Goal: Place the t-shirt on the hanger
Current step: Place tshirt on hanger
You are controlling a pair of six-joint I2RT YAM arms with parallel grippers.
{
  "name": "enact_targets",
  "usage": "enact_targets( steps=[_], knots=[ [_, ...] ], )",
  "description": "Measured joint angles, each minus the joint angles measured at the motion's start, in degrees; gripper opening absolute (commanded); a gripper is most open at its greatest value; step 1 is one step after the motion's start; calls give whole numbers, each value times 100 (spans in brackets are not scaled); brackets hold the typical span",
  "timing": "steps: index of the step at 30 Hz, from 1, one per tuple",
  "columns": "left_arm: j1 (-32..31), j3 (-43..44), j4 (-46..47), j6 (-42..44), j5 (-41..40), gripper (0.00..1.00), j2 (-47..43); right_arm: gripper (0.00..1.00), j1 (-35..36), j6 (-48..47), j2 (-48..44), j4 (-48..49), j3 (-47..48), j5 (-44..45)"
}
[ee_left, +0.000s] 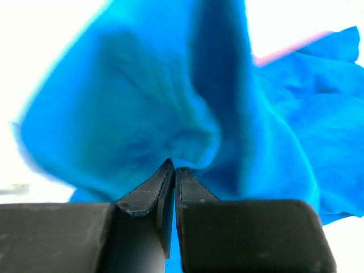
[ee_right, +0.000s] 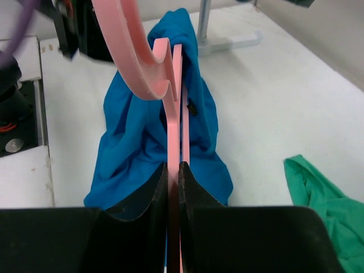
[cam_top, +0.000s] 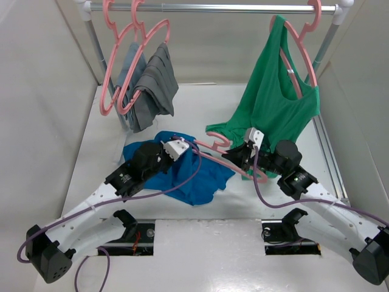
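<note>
I will next slide my right gripper to the left in the top view, toward the t-shirt's held-up fold [cam_top: 191, 140] [ee_right: 177, 28], and then let go of the hanger, because only one end of the hanger reaches inside the t-shirt.
The blue t-shirt [cam_top: 188, 173] lies bunched on the table between the arms. My left gripper [cam_top: 172, 150] is shut on a fold of the t-shirt [ee_left: 170, 114] and holds it up a little. My right gripper [cam_top: 244, 157] is shut on the pink hanger [cam_top: 234, 163], which lies low over the table with one end reaching into the shirt. In the right wrist view the hanger [ee_right: 173, 114] runs edge-on from between my jaws toward the t-shirt [ee_right: 131, 142], its hook curving up at the top.
A rail [cam_top: 213, 8] runs across the back. A green tank top [cam_top: 273, 103] hangs on a pink hanger at the right, its hem draped on the table. Grey garments [cam_top: 149, 85] hang on pink hangers [cam_top: 121, 67] at the left. Walls close both sides.
</note>
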Motion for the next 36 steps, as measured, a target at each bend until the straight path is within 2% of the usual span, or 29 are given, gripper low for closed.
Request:
enact_targets(
  steps=[9,15,21,28,36],
  knots=[
    [514,1403,-579,1056,-452,0,-629,0,-68,-90,33,-433,0,-367],
    [514,1899,-931,1805,-525,0,-428,0,-68,-223,330,-485,9,-957],
    [535,2098,-1694,2500,35,0,-109,0,-7,-269,107,-466,9,-833],
    [538,2328,-2017,2518,857,0,-160,0,177,-17,-166,734,-382,-470],
    [538,3560,-1932,2194,1233,0,201,0,278,149,111,1521,-776,-476]
  ],
)
